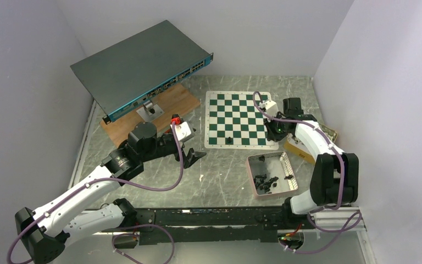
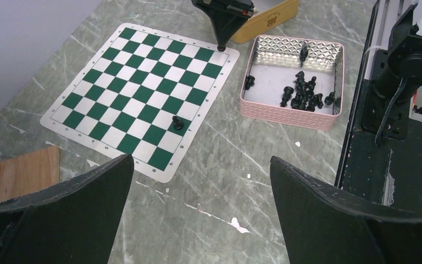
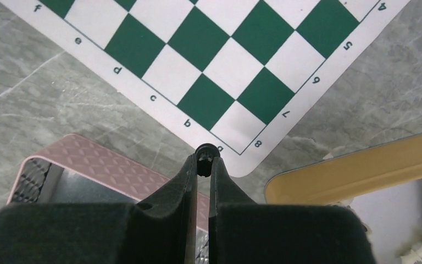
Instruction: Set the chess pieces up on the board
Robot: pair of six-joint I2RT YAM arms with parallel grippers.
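My right gripper comes down straight over the white corner square (image 1: 269, 142) (image 3: 238, 127) nearest the yellow box next and releases the black chess piece, since the square stands empty below.
The board (image 1: 239, 118) of green and white squares lies flat at mid-table. One black chess piece (image 1: 229, 139) stands on its near edge row, also seen in the left wrist view as the lone piece (image 2: 178, 124). My right gripper (image 3: 204, 160) is shut on a small black chess piece (image 3: 206, 151), hanging over the board's near right corner (image 3: 247, 159). In the top view the right gripper (image 1: 272, 133) sits at that corner. Several more chess pieces (image 2: 305, 96) lie in the pink-rimmed tray (image 2: 286, 113). My left gripper (image 2: 200, 170) stands open over bare table, left of the board, holding nothing.
A grey network switch (image 1: 143, 66) leans on a stand above a wooden plank (image 1: 167, 104) at the back left. A yellow box (image 1: 299, 151) lies right of the board, next to the tray (image 1: 251, 176). The black rail (image 2: 371, 165) runs along the near edge.
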